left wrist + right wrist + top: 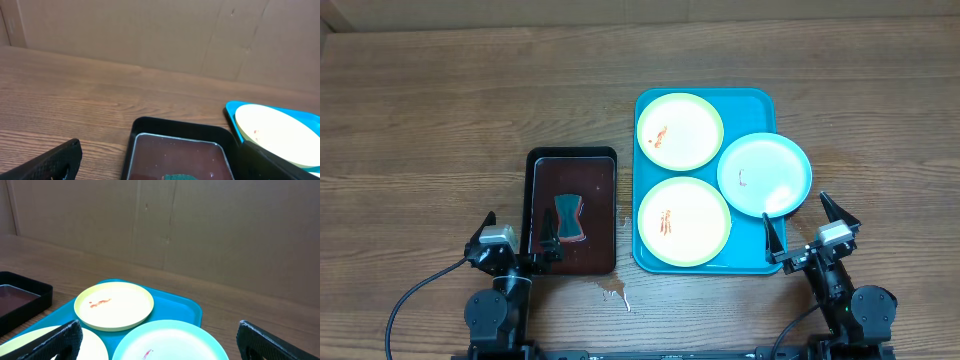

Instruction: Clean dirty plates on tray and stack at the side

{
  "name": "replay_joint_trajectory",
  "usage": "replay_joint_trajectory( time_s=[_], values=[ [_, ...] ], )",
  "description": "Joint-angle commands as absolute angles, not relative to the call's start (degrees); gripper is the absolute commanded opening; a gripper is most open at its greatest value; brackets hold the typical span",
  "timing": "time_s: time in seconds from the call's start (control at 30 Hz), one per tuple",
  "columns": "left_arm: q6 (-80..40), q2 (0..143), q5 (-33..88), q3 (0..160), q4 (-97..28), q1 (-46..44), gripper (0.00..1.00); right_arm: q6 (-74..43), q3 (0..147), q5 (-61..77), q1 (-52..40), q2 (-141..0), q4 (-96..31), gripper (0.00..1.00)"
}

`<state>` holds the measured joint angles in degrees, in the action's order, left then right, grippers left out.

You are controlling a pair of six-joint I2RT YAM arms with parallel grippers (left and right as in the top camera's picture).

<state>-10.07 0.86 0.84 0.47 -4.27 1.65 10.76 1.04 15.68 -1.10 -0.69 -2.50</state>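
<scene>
The bare tray leaves room for a finger at the front yellow-green plate's rim beside the blue-white plate [765,175], so the robot's right gripper should next rise with its fingers pointing downward, then lower onto that plate's rim.
The turquoise tray [752,104] holds three smeared plates: a yellow-green plate [680,131] at the back, a second yellow-green plate [684,222] at the front, and a pale blue-white plate [765,175] overhanging the tray's right rim. My right gripper [804,229] is open and empty, just in front of the blue-white plate. My left gripper [518,238] is open and empty at the front left of the black tray. The right wrist view shows the back plate [114,306], the blue-white plate [170,341] and the tray [176,305]. The left wrist view shows one yellow-green plate [277,132].
A black tray [572,160] of dark liquid lies left of the turquoise tray, with a green sponge [569,216] in it. A small dark spill [613,291] marks the wood in front of it. A cardboard wall [200,225] stands beyond the table.
</scene>
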Motion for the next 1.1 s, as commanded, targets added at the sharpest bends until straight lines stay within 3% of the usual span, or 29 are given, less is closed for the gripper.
replay_joint_trajectory(
  time_s=[0.0, 0.37, 0.57, 0.93, 1.07],
  values=[
    [-8.9, 0.4, 1.0, 0.3, -1.8, 1.9, 1.0, 10.7, 0.5, 17.7, -0.8, -0.3, -1.7, 1.0],
    [-10.7, 0.9, 11.0, 5.8, 5.4, 1.9, 1.0, 5.3, 9.0, 24.0, -0.8, -1.9, -6.1, 1.0],
    [-10.7, 11.9, 12.3, 22.5, -13.6, 1.9, 1.0, 5.3, 26.5, 27.6, -0.8, -15.9, -21.7, 1.0],
    [-9.0, 50.0, 13.6, 63.7, -49.9, 1.8, 1.0, 5.3, 71.3, 27.6, -0.8, -59.6, -59.8, 1.0],
    [-9.0, 60.1, 14.0, 73.5, -59.8, 1.8, 1.0, 2.5, 78.9, 27.8, -0.8, -71.5, -66.5, 1.0]
  ],
)
